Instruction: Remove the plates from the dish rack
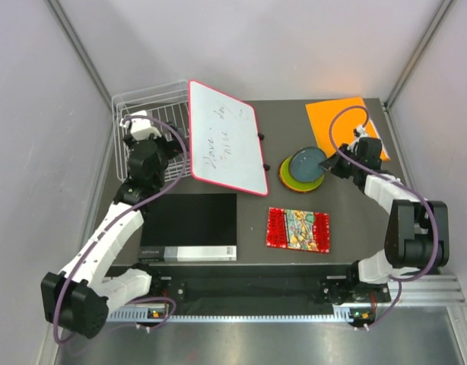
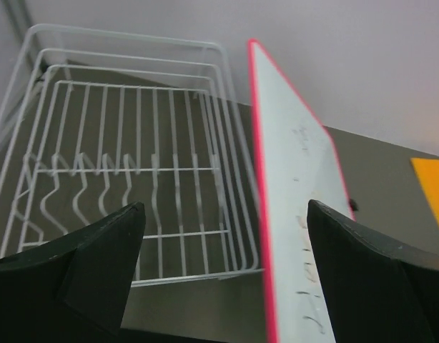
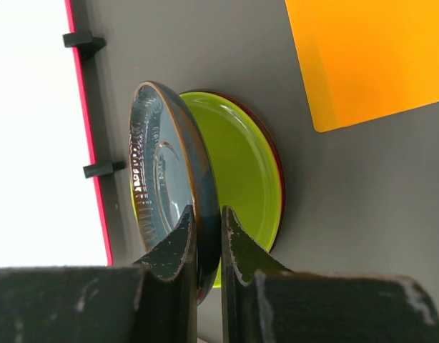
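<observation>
The dark teal plate still hangs tilted above, so my right gripper will move it slightly toward the whiteboard and lower it onto the lime green plate.
The white wire dish rack (image 1: 154,125) stands at the far left and shows no plates in the left wrist view (image 2: 134,164). My left gripper (image 1: 138,128) hovers over it, open and empty (image 2: 223,236). My right gripper (image 1: 330,163) is shut on the near rim of the dark teal plate (image 1: 306,161), which is tilted over a stack at right centre. In the right wrist view the teal plate (image 3: 162,186) stands on edge between my fingers (image 3: 207,218), over the lime green plate (image 3: 241,164), which lies on a dark red rim (image 3: 278,168). The orange plate is visible only as a rim under the lime green plate.
A pink-edged whiteboard (image 1: 226,137) leans between the rack and the plate stack. An orange sheet (image 1: 344,122) lies at the far right. A red patterned mat (image 1: 298,228) and a black box (image 1: 192,226) lie near the front edge.
</observation>
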Robot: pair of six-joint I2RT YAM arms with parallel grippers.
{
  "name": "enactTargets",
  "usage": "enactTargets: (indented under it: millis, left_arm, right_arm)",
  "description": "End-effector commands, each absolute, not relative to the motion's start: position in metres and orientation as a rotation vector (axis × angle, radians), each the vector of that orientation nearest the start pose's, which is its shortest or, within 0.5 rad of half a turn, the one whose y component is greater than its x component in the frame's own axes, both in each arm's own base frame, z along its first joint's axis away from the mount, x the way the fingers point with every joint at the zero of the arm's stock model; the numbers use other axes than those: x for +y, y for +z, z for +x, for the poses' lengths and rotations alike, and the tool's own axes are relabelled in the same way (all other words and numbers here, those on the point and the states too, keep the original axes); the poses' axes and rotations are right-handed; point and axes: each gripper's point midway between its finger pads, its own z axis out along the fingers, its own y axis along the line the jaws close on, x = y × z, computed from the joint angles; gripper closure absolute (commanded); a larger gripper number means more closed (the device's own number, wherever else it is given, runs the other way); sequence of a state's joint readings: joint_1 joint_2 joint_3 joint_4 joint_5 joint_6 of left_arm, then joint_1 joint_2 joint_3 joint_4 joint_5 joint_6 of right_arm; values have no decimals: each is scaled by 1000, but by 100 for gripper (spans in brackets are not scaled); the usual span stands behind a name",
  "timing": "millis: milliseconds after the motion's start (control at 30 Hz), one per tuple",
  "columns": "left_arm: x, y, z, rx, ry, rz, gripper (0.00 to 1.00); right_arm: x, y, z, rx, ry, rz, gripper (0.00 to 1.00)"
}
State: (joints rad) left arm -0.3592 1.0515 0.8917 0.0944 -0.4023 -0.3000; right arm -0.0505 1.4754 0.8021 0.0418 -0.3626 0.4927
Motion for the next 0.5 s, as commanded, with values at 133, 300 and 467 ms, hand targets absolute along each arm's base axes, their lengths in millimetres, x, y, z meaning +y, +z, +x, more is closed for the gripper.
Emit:
enactTargets:
  millis: [133, 300, 467]
  left_arm:
    - [-35, 275, 380, 1660, -151, -374, 2]
    - [-35, 260, 383, 1694, -150, -381, 2]
    - [-35, 248, 382, 1722, -147, -386, 2]
  right_arm:
    - [69, 121, 424, 2107, 708, 289, 100]
    - [72, 98, 419, 2175, 726, 296, 98]
    - [74, 87, 412, 2202, 733, 289, 80]
